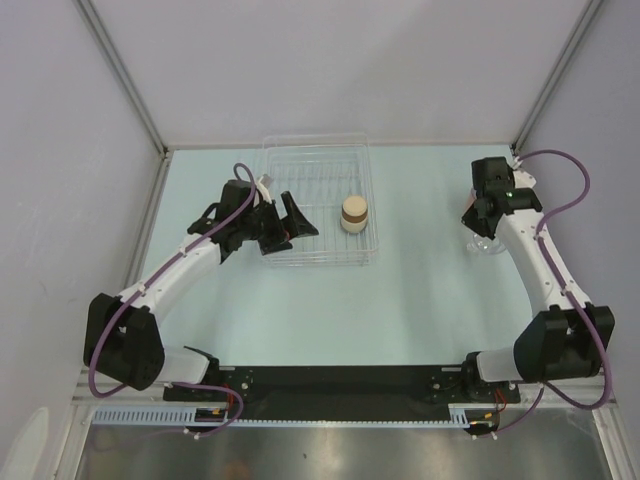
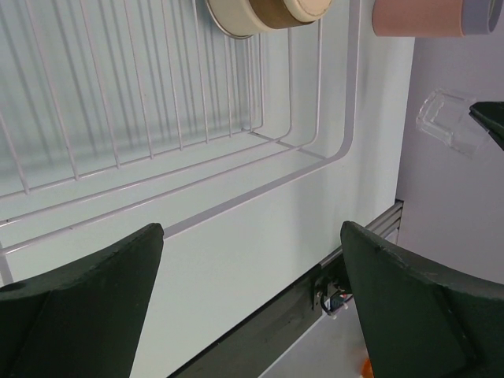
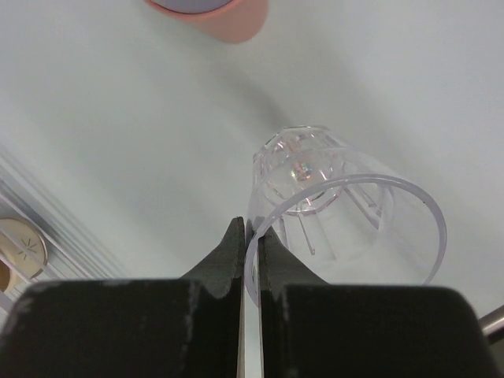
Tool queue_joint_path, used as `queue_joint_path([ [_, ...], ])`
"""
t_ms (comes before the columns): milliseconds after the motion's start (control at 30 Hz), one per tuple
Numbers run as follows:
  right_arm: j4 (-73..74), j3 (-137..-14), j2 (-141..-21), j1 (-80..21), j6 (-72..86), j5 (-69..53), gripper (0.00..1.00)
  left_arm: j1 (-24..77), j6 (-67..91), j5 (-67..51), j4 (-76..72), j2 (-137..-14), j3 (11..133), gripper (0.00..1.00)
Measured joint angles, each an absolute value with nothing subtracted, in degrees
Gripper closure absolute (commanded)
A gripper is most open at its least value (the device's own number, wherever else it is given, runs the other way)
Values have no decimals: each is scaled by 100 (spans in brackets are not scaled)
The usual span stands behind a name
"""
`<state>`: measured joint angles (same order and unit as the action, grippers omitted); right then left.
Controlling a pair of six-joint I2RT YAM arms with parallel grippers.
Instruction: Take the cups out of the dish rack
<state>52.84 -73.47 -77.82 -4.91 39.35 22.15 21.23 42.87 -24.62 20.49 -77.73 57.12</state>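
The clear cup in my right gripper needs to go down onto the bare tabletop below it, on the near side of the salmon-pink cup. Then my right gripper needs to let go of the clear cup's rim.
The clear dish rack stands at the middle back of the table. One cup with a tan round top sits in its right half; the left wrist view shows this cup at the top edge. My left gripper hangs open over the rack's left front part, nothing between its fingers. At the right, my right gripper is shut on the rim of a clear cup, which also shows under the arm. A salmon-pink cup with a lavender cup nested inside stands just beyond.
Grey walls and metal posts close in the table at the back and sides. The rack's front rim runs across the left wrist view. A black rail with the arm bases lines the near edge.
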Motion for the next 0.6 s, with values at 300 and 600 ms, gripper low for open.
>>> queue_joint_path([
  [300,4665,-7214,-8562,-213,3868,2036,100,2123,4193,-2456,2099,-7773,5712,1],
  [600,4412,-7201,-9150,-30,3712,2047,100,2123,4150,-2408,2200,-7773,5712,1],
])
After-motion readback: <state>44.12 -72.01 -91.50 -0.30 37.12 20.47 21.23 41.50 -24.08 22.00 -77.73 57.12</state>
